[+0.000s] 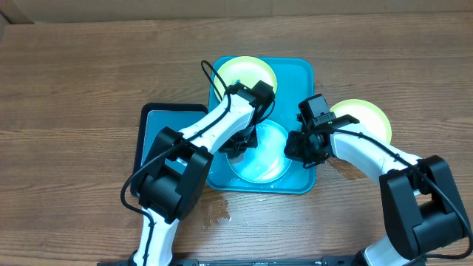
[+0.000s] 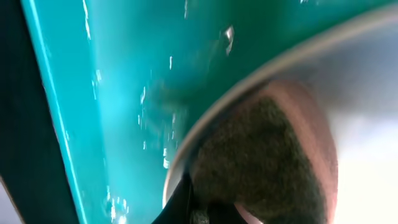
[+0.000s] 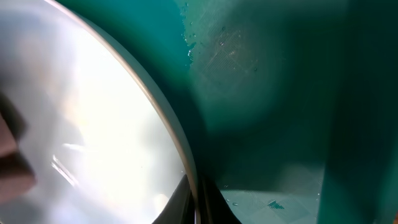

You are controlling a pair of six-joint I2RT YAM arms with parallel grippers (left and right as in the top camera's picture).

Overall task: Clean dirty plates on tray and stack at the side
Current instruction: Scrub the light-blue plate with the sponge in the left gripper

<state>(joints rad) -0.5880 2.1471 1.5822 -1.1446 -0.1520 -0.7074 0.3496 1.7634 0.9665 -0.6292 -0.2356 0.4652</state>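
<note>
The plate gets a wipe from my left gripper next, then the sponge lifts over the tray's side and goes down into the smaller dark teal tray.
The light blue plate lies in the turquoise tray. My left gripper is shut on a dark scouring sponge and presses it onto the plate's inner face just inside the rim. My right gripper is shut on the plate's right rim; in the right wrist view the rim runs between my fingers. One yellow-green plate lies at the tray's far end. The other yellow-green plate sits on the table to the right of the tray.
A smaller dark teal tray with a black rim lies against the big tray's left side, under my left arm. Spilled water wets the wooden table in front of the trays. The tray floor is wet.
</note>
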